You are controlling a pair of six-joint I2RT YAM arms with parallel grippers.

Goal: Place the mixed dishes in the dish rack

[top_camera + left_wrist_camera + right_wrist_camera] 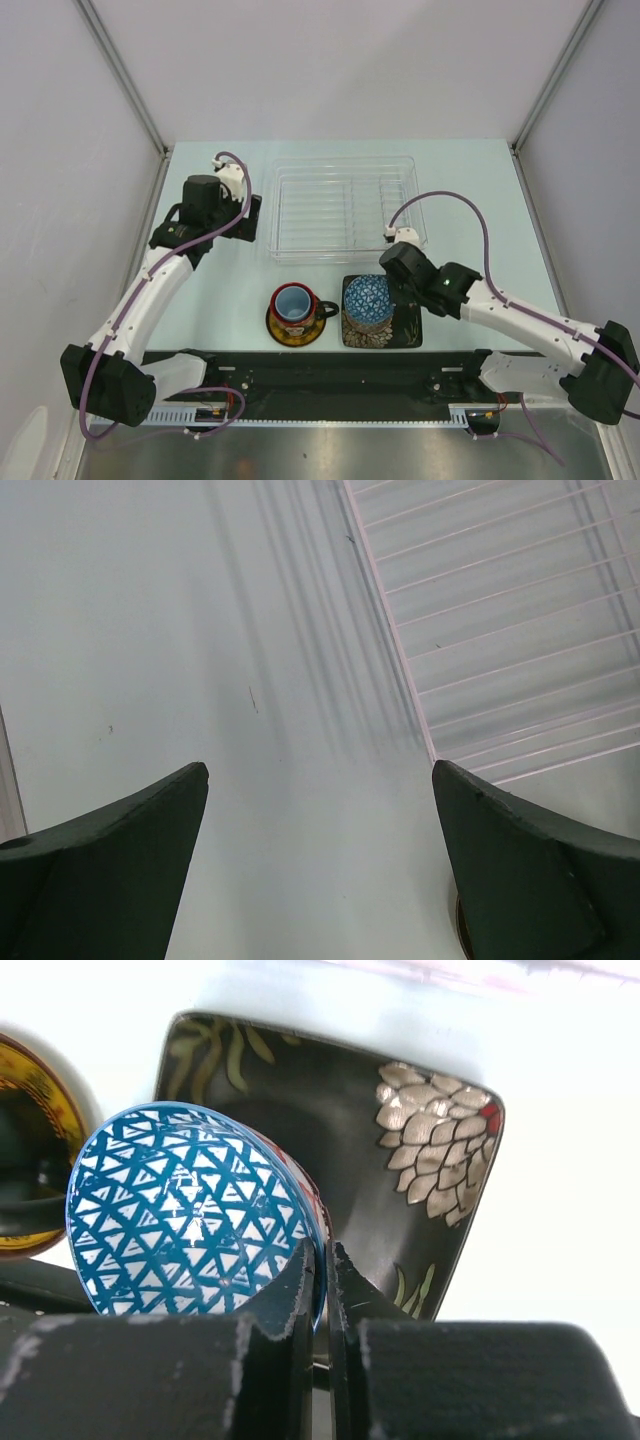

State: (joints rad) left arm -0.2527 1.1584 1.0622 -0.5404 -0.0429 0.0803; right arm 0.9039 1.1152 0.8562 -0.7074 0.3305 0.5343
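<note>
The dish rack is empty, so my right gripper should next move up and outward, tilt, and lower the bowl (366, 298) into the dish rack's far corner (397, 176) on the plate's side. It should let go of the bowl there.
My right gripper (392, 284) is shut on the rim of the small blue-patterned bowl (366, 298), one finger inside and one outside. It holds the bowl tilted over the square black white-flowered plate (384, 328). The right wrist view shows the gripper (327, 1260), the bowl (180, 1210) and the plate (400, 1130). The red cup (294, 303), light blue inside, stands on the yellow-and-dark saucer (292, 333) left of the plate. The see-through dish rack (345, 205) lies behind them with nothing in it. My left gripper (250, 215) is open and empty beside the rack's left wall (400, 650).
Grey enclosure walls stand on the left, right and back of the pale table. A black rail (330, 375) runs along the near edge between the arm bases. The saucer's edge (30, 1090) shows at the left of the right wrist view.
</note>
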